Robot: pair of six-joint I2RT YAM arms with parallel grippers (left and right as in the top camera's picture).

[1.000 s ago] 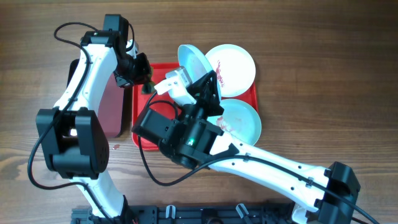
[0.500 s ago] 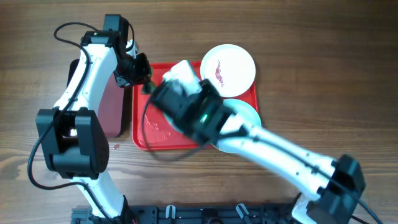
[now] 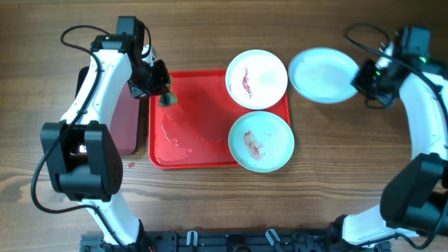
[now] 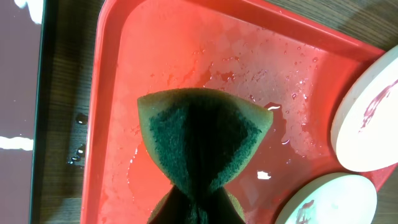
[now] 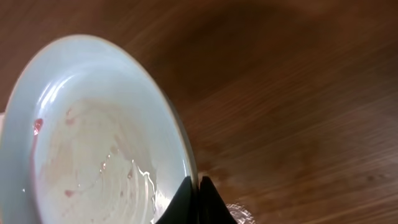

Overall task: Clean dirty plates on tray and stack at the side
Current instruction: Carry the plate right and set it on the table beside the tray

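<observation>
I will bring the plate down and back toward my base with my right gripper next. I will release it where there is clear space on the bare wooden table (image 3: 339, 113) beside the tray.
The red tray (image 3: 203, 157) lies mid-table, wet, and shows in the left wrist view (image 4: 205, 56). A white plate (image 3: 257, 78) with red smears sits at its top right corner. A pale blue smeared plate (image 3: 261, 142) sits at its lower right. My right gripper (image 3: 365, 78) is shut on the rim of another pale blue plate (image 3: 323, 75), held right of the tray; the right wrist view shows that plate (image 5: 93, 143) wet with faint red specks, pinched at the jaws (image 5: 198, 186). My left gripper (image 3: 162, 89) is shut on a green sponge (image 4: 202, 140) above the tray's top left.
A maroon tray with a black rim (image 3: 119, 105) lies left of the red tray, under my left arm. Bare wooden table (image 3: 350, 161) extends right of the tray. Water drops (image 4: 78, 155) lie between the two trays.
My right arm has swung from over the tray far out to the right, carrying the pale blue plate with it. The left arm and sponge have stayed put.
</observation>
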